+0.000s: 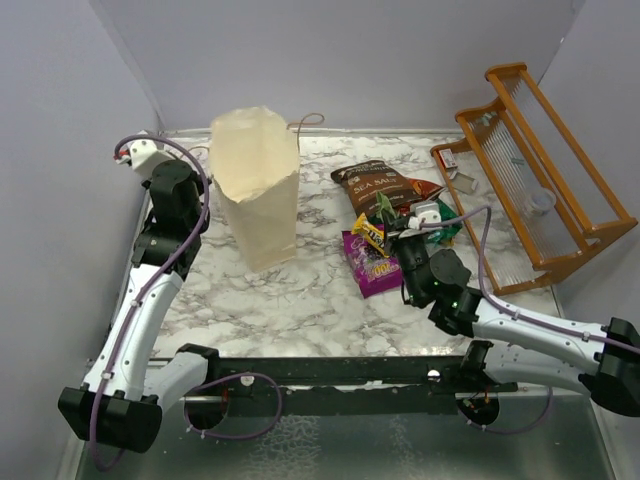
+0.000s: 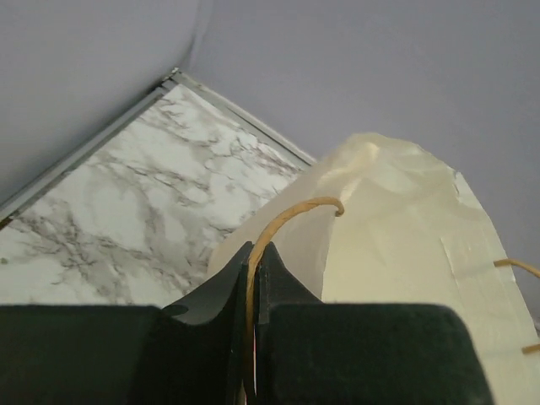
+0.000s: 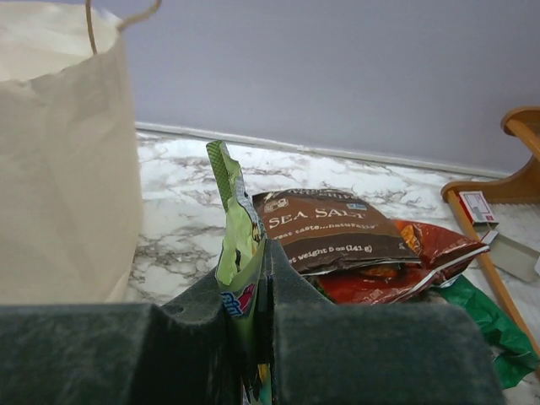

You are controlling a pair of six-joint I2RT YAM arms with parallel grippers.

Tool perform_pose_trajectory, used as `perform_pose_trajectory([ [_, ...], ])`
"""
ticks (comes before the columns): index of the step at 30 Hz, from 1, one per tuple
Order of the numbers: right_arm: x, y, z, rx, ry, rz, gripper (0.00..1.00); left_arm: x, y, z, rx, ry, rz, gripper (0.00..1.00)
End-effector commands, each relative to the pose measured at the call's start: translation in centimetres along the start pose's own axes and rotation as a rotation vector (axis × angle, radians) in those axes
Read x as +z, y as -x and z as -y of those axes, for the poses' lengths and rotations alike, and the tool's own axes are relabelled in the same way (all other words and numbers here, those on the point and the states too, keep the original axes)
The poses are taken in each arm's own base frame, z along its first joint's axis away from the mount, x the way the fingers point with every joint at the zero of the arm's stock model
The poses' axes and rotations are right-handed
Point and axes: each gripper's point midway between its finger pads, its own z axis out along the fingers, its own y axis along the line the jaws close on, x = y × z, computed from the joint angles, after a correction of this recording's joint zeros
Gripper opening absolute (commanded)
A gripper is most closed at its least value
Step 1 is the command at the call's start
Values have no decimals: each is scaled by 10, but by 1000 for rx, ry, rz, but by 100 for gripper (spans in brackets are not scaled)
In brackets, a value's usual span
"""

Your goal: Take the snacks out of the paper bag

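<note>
My right gripper tips downward and lowers onto the pile beside the yellow candy wrapper next, since the other unpacked snacks already lie gathered there.
The tall beige paper bag stands upright at the back left. My left gripper is beside its left edge, shut on the bag's cord handle, which runs between the fingers. To the right of the bag lie the brown "Sea Salt" bag, an orange-red bag, a green bag, a purple packet and a yellow candy wrapper. My right gripper is over this pile, shut on a light green packet that sticks up from the jaws.
A wooden rack holding a clear cup stands along the right side. A small red-and-white card lies by its far end. Grey walls close in the back and both sides.
</note>
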Motion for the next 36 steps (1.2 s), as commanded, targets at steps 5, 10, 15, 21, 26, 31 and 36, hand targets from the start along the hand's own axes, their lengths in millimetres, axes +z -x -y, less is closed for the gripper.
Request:
perform_pose_trajectory([
  [5,15,-42,-30,109,138,-166,1,-9,31,-42,8,154,112,14],
  [10,28,-69,-43,206,236,-291,1,-17,34,-45,26,147,119,32],
  [15,38,-88,-30,313,281,-366,1,-30,44,-42,46,92,146,55],
  [21,51,-104,8,348,242,-407,3,-41,59,-24,99,-16,156,76],
  [26,57,-117,28,414,228,-458,15,-52,69,-7,182,-123,171,80],
  [31,52,-132,48,426,156,-500,26,-66,81,1,280,-178,204,82],
  [36,50,-139,77,337,23,-526,46,-76,88,-4,327,-166,240,82],
])
